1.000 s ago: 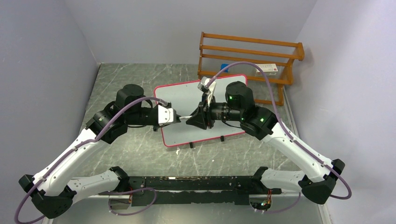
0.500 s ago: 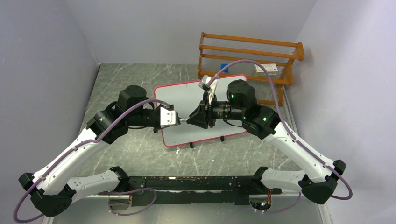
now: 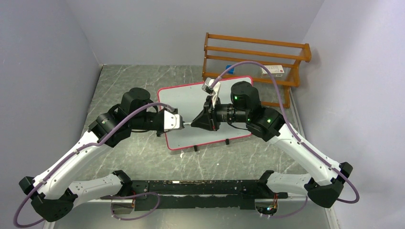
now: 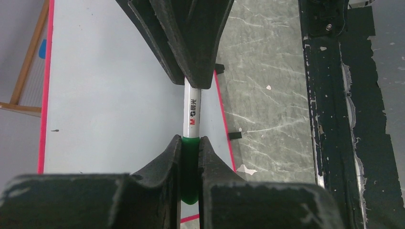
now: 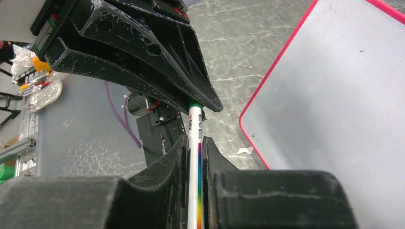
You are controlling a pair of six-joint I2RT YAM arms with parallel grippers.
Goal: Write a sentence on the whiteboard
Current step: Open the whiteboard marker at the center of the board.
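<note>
The green cap [image 4: 190, 162] comes off next in my left gripper, then goes back and down to the marble between whiteboard and black bar [image 4: 274, 133] for release, since that's clear.
The whiteboard [image 3: 188, 95] lies flat mid-table, white with a pink-red rim; it also shows as whiteboard [image 4: 110, 95] and whiteboard [image 5: 334, 95]. The sentence is out of view; the parts of the board that I see are blank. Above its near left edge a white marker [image 3: 187, 123] hangs level between both grippers. My left gripper [image 4: 190, 140] is shut on the marker's green cap [image 4: 190, 162]. My right gripper [image 5: 193, 140] is shut on the white barrel [image 5: 195, 124], which carries a rainbow stripe. The two grippers meet tip to tip, left gripper [image 3: 180, 123] facing right gripper [image 3: 195, 122].
A wooden rack [image 3: 255, 57] stands at the back right, with a small white box [image 3: 273, 70] on it and something blue [image 3: 229, 68] left of the box. A black rail [image 3: 205, 188] runs along the near edge. A paper scrap [image 4: 244, 169] lies on the marble table.
The right gripper's jaws have closed on the barrel. The left arm has barely moved.
</note>
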